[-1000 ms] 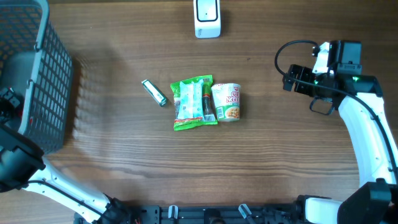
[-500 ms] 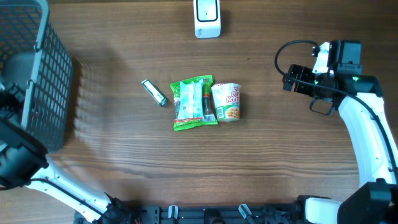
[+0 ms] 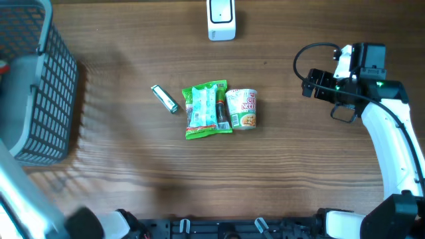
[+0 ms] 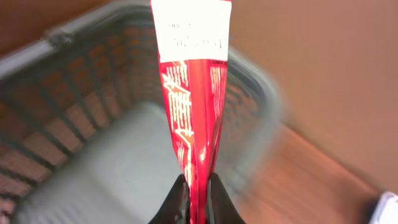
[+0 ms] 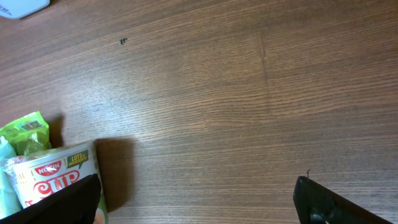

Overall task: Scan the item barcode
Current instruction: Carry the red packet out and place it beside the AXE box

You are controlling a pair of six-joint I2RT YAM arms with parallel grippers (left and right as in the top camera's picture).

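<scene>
The packet goes down onto the bare wood (image 3: 147,111) beside the small green and white box next. My left gripper needs to swing there, to the right and down from where it is now in the overhead view, then lower and release.
A red packet (image 4: 189,112) with a white printed end stands up between the fingers of my left gripper (image 4: 195,200), which is shut on its lower edge. It hangs over the grey mesh basket (image 4: 93,81). In the overhead view the left arm is a blur at the lower left, and a sliver of red (image 3: 2,66) shows at the left edge. The white scanner (image 3: 221,18) sits at the table's far edge. My right gripper (image 5: 196,208) is open above bare wood, to the right of the cup noodles (image 5: 53,180).
A green snack packet (image 3: 207,109), the cup noodles (image 3: 242,109) and a small green-and-white box (image 3: 164,98) lie mid-table. The grey basket (image 3: 46,93) stands at the far left. The right arm (image 3: 392,139) runs down the right side.
The left arm has swung and is now motion-blurred along the lower left. The basket's near end has not moved. The right arm and the table items have not moved.
</scene>
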